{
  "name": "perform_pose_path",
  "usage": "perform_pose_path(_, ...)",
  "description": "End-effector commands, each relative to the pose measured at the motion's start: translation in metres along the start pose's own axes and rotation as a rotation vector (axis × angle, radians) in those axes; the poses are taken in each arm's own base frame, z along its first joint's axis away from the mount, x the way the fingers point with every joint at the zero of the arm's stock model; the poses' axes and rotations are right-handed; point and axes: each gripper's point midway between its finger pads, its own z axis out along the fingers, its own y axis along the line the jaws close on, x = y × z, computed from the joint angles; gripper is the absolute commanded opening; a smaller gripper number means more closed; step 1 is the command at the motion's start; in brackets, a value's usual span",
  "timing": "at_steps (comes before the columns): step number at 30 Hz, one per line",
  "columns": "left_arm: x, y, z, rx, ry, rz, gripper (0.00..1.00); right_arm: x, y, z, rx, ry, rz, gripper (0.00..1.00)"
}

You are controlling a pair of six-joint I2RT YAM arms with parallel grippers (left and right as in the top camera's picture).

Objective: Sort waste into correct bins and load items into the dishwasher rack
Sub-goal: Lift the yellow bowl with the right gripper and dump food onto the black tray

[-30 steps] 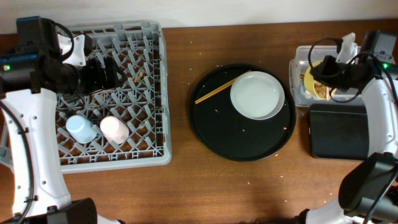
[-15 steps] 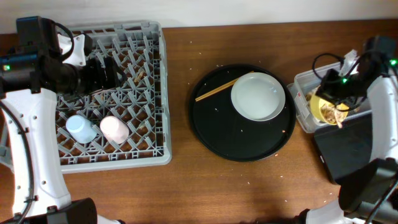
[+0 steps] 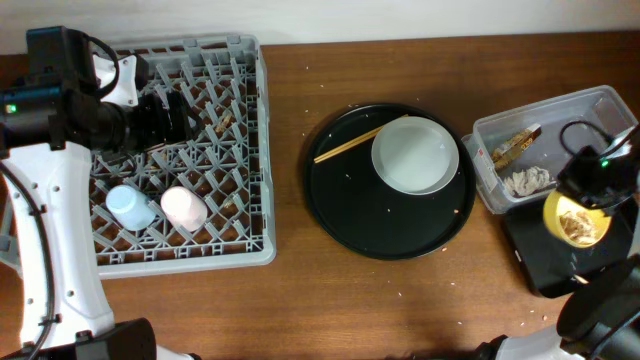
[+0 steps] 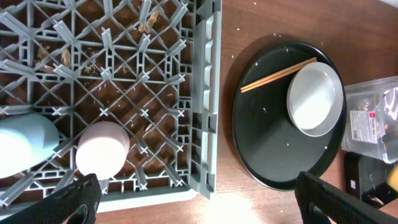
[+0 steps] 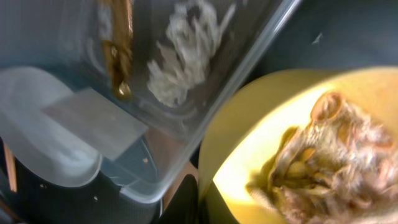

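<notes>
My right gripper should next tip its bowl empty, carry it to the left in the overhead view over the bare near part of the round tray, lower it and let it go.
My right gripper (image 3: 590,180) is shut on the rim of the yellow bowl (image 3: 578,220) and holds it above the shallow black tray (image 3: 545,262). Beige food scraps (image 5: 323,155) lie in the bowl. The clear tub (image 3: 590,105) beside it holds the gold-brown wrapper (image 3: 514,147) and the white tissue (image 3: 527,181). The plate (image 3: 415,155) and chopsticks (image 3: 355,142) lie on the round black tray (image 3: 380,220). The pink cup (image 3: 184,207) and blue cup (image 3: 131,206) sit in the grey rack (image 3: 255,150). My left gripper (image 3: 150,120) hangs open and empty over the rack.
Crumbs are scattered on the rack floor (image 4: 146,22) and on the wooden table (image 3: 290,300). The tub and black tray sit askew at the table's right edge. The rack wall (image 4: 208,112) stands between the cups and the round tray.
My right gripper has carried the yellow bowl from over the clear tub towards me to over the black tray. The tub and black tray have turned askew. The left arm has not moved.
</notes>
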Motion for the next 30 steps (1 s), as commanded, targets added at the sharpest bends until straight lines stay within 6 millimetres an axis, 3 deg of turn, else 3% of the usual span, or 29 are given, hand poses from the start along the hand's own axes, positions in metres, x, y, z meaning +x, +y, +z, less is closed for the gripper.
perform_pose_path(1,-0.002,-0.004,-0.003,0.012,-0.011,0.025,0.99,0.009,0.014,0.024,-0.127,0.014,-0.019,0.04)
perform_pose_path(3,-0.002,-0.004,-0.003,0.012,-0.011,0.025,0.99,0.008,0.014,0.031,-0.144,0.000,-0.056,0.04)
perform_pose_path(6,-0.002,-0.004,-0.003,0.012,-0.011,0.025,0.99,0.008,0.054,0.026,-0.390,-0.037,-0.268,0.04)
perform_pose_path(12,-0.002,-0.004,-0.003,0.012,-0.011,0.025,0.99,-0.006,0.062,0.027,-0.433,-0.098,-0.323,0.04)
perform_pose_path(16,-0.002,-0.004,-0.003,0.012,-0.011,0.025,0.99,0.002,0.092,0.007,-0.661,-0.110,-0.425,0.04)
perform_pose_path(20,-0.002,-0.004,-0.003,0.012,-0.011,0.025,0.99,0.018,0.071,0.007,-0.642,-0.053,-0.425,0.04)
perform_pose_path(24,-0.002,-0.004,-0.003,0.012,-0.011,0.025,0.99,0.009,0.050,0.001,-0.641,-0.078,-0.360,0.04)
perform_pose_path(26,-0.002,-0.004,-0.003,0.012,-0.011,0.025,0.99,0.004,0.052,-0.014,-0.790,-0.152,-0.373,0.04)
perform_pose_path(30,-0.002,-0.004,-0.003,0.012,-0.011,0.025,0.99,0.006,0.025,-0.015,-0.909,-0.216,-0.274,0.04)
